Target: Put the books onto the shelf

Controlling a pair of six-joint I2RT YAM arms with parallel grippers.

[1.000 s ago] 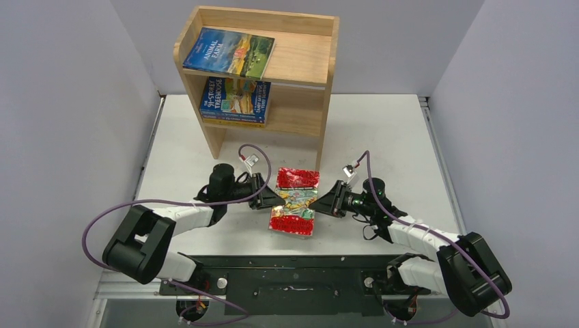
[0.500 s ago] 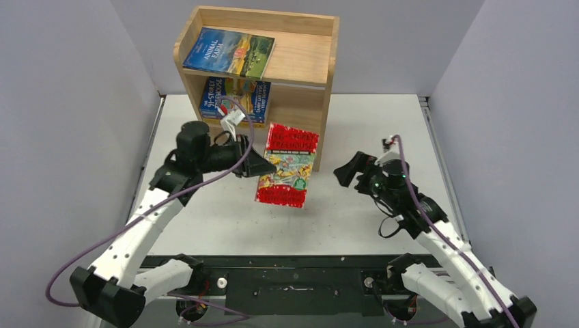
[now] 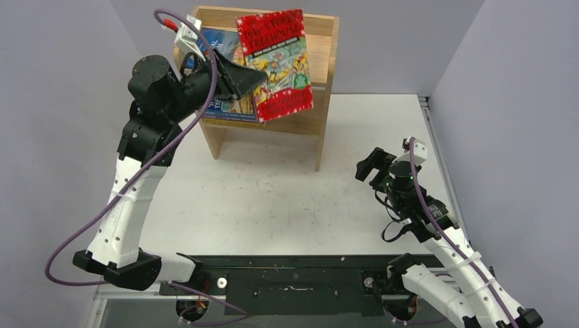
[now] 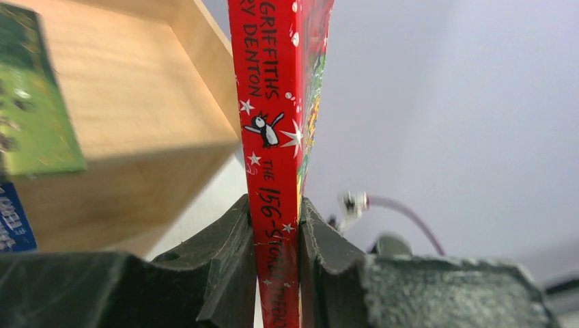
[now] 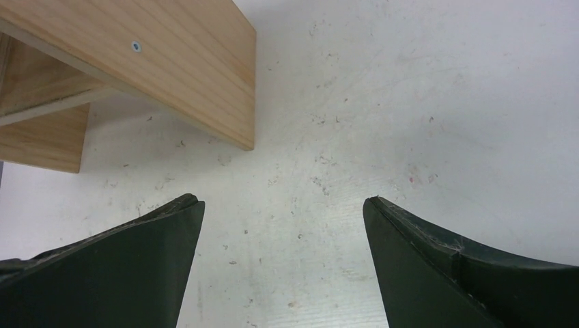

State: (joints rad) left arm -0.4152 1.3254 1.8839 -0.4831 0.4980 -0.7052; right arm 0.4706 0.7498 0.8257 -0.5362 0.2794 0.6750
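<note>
I will turn my left gripper outward, then lower the red-bordered book over the Animal Farm book (image 4: 33, 104) on the shelf top, because the red-bordered book hangs tilted in front.
My left gripper (image 3: 254, 80) is shut on the spine edge of the red-bordered book (image 3: 276, 65) and holds it high, tilted, in front of the shelf's (image 3: 326, 102) rimmed top. In the left wrist view the red spine (image 4: 276, 102) stands upright, pinched between both fingers (image 4: 225, 273), with the shelf top (image 4: 136, 102) to the left. The Animal Farm book (image 3: 205, 39) lies on the shelf top, mostly hidden behind the arm. A stack of books (image 3: 229, 111) lies on the inner shelf. My right gripper (image 3: 372, 167) hovers open and empty over the table's right side (image 5: 283, 205).
Grey walls close in the white table (image 3: 273, 198) on the left, back and right. The shelf's side panel (image 5: 171, 61) stands ahead and to the left of the right gripper. The left arm's purple cable (image 3: 171, 17) loops above the shelf.
The left arm rose from table height and carried the red-bordered book up in front of the shelf top. The right gripper let go of the book, opened and drew back to the right.
</note>
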